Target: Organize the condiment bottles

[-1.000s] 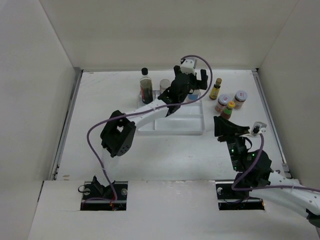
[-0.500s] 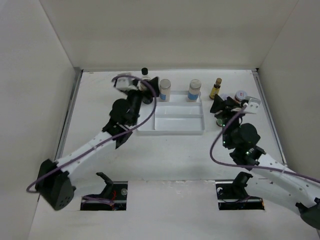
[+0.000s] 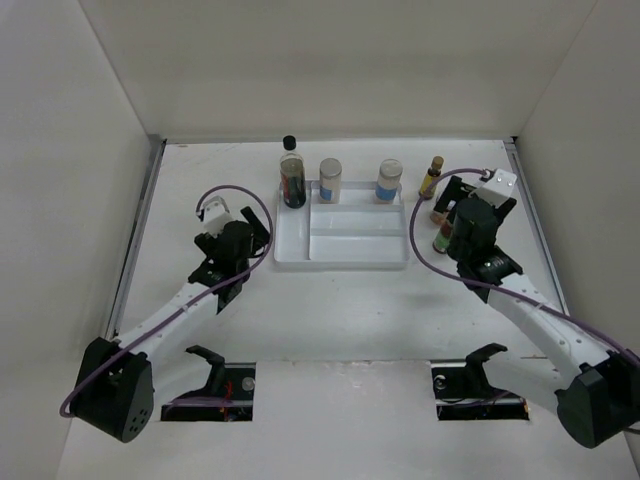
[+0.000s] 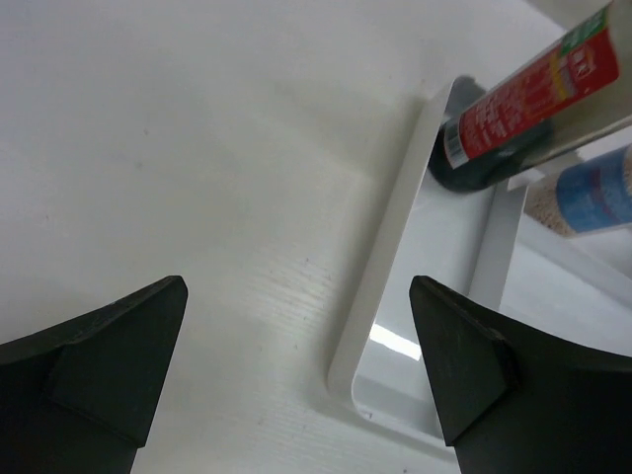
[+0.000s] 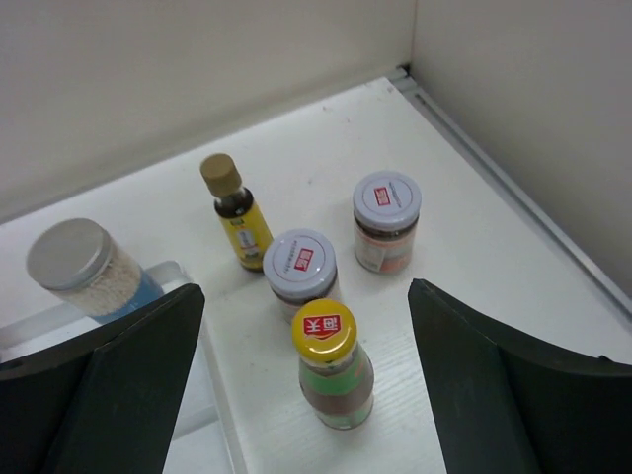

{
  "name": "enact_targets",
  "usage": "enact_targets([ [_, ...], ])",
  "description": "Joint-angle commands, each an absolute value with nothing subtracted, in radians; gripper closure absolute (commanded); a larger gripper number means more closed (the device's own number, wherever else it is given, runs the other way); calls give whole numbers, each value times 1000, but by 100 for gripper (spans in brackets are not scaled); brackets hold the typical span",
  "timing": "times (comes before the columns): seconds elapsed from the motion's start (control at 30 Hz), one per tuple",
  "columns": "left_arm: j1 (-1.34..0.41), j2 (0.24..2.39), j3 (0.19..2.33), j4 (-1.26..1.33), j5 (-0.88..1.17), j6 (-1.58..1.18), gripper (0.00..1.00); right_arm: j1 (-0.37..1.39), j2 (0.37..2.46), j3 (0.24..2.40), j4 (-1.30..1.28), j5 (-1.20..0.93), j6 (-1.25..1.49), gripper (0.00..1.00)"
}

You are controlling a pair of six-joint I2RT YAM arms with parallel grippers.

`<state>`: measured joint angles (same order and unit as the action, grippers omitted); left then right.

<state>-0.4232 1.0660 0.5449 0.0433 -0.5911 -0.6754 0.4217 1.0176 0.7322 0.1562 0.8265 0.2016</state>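
Note:
The bottle still stands on the tabletop outside the tray, so my right gripper needs to lower next around the bottle's yellow cap (image 5: pixel 324 334), one open finger passing each side.
The dark black-capped bottle (image 3: pixel 292 182) (image 4: pixel 513 109), a blue-labelled white jar (image 3: pixel 330 180) (image 4: pixel 592 193) and a silver-lidded jar (image 3: pixel 389 180) (image 5: pixel 87 272) stand along the back of the white tray (image 3: pixel 340 255). On the table to its right are the tiny yellow bottle (image 3: pixel 432 177) (image 5: pixel 240 215), two red-labelled jars (image 5: pixel 301 265) (image 5: pixel 386 219) and the red-sauce yellow-capped bottle (image 3: pixel 443 238) (image 5: pixel 336 380). My right gripper (image 3: pixel 452 205) (image 5: pixel 307 286) hangs open above that group, the yellow-capped bottle between its fingers, untouched. My left gripper (image 3: pixel 255 232) (image 4: pixel 298 286) is open, empty, by the tray's left wall.
The tray's near-left corner (image 4: pixel 380 326) lies just ahead of the left fingers. The back wall and the right wall (image 5: pixel 533 118) meet close behind the loose bottles. The tray's front compartments (image 3: pixel 355 245) hold nothing.
The left arm has drawn back from the tray's rear to its left side. The right arm has reached forward over the loose bottles, and its gripper has opened from shut.

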Motion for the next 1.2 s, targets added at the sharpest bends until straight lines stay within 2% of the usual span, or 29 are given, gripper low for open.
enact_targets([
  [0.0,-421,1061,560,-20,-581,-788,0,371,1045,793,60,698,320,9],
  [0.2,-344,1045,571,-107,-577,-795,0,337,1141,793,60,643,333,9],
  [0.43,-312,1074,500,-37,-562,-818,0,303,1216,792,78,647,353,15],
  [0.5,-315,1106,505,-26,-552,-821,0,295,1230,787,97,641,353,26],
  [0.63,-331,1144,506,-2,-535,-821,0,289,1239,781,126,650,338,62],
  [0.7,-331,1132,496,14,-531,-821,0,294,1212,775,135,681,328,73],
  [0.73,-331,1121,488,23,-531,-819,0,295,1197,775,140,698,318,75],
  [0.97,-311,1106,468,48,-519,-815,0,487,1054,851,184,790,196,78],
  [1.17,-303,1124,474,46,-497,-815,0,648,1173,974,256,657,230,78],
])
